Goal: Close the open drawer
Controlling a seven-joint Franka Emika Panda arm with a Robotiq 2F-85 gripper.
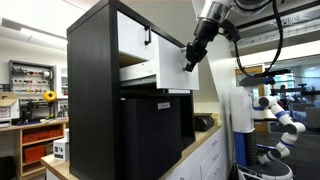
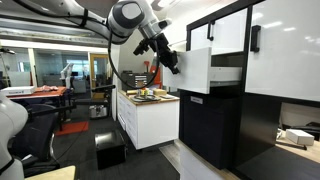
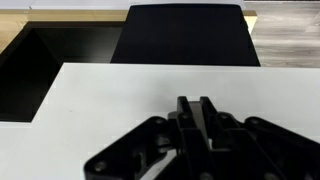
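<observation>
The robot will next push the drawer's white front (image 2: 194, 72) (image 3: 190, 84) outward until it is flush and then release it, since it is just outward of the gripper and still stands out from the cabinet.
The drawer (image 1: 172, 68) is the lower white one of the tall black cabinet (image 1: 90, 90) and stands pulled out, its pale side (image 1: 135, 72) showing. It also shows in an exterior view (image 2: 197, 70). My gripper (image 1: 190, 60) is shut and sits against the drawer's white front, fingertips on or just off it, in both exterior views (image 2: 172, 62). In the wrist view the white front (image 3: 120, 100) fills the lower part of the frame behind my closed fingers (image 3: 197, 108). The drawer's handle is partly hidden. The upper white drawer front (image 1: 135, 28) is flush with the cabinet.
The large black front (image 1: 150, 130) stands below the drawer and shows in the wrist view (image 3: 185, 35). A white counter unit (image 2: 150, 115) with small items stands beyond the arm. A black box (image 2: 110, 150) lies on the floor. A white robot (image 1: 280, 115) stands behind.
</observation>
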